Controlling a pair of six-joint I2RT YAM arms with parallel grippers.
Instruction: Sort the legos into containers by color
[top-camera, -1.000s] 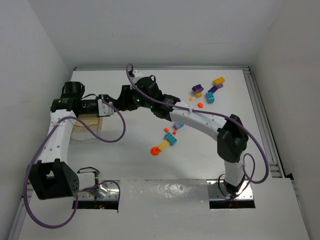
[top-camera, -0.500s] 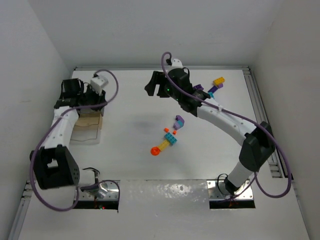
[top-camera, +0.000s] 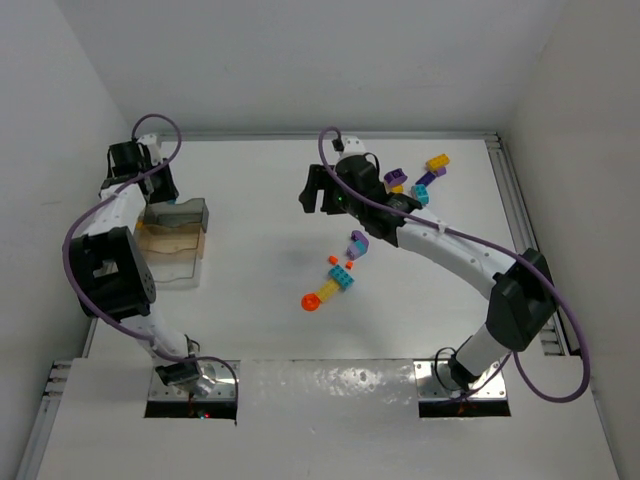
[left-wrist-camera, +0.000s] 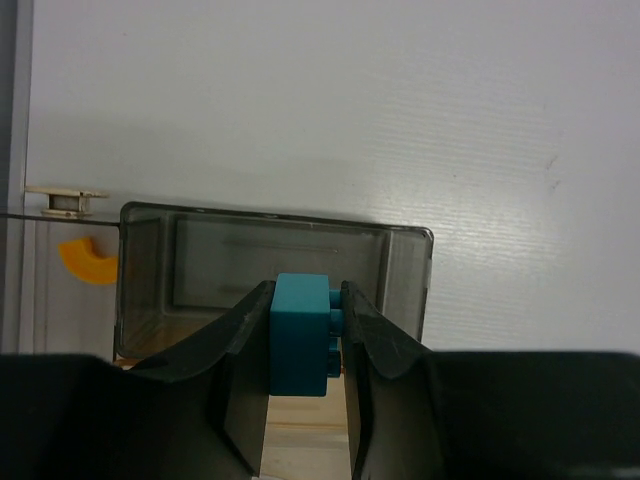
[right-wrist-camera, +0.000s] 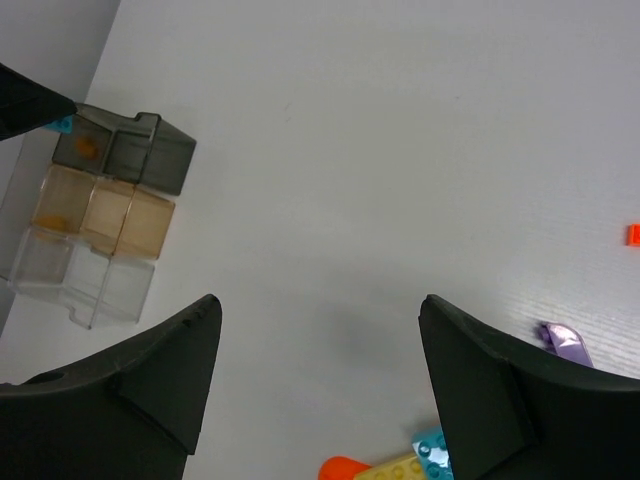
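The teal lego brick should go down with my left gripper toward the containers' dark grey compartment next. Then my left gripper should release the brick.
My left gripper is shut on a teal lego brick, held just above the near edge of the dark grey compartment of the containers. In the top view the left gripper hangs at the tray's far end. My right gripper is open and empty above bare table mid-field, and its fingers stand wide apart. Loose legos lie below it: a purple piece and a joined teal, yellow and orange piece. More purple, yellow and teal bricks lie at the back right.
The tray has a dark compartment, an amber one and a clear one, set by the left wall. An orange piece lies at the dark compartment's left end. A small orange stud lies on the table.
The two grippers were close together a second ago and have parted. The left arm swung to the tray at the far left. The right gripper opened and moved to the table's middle.
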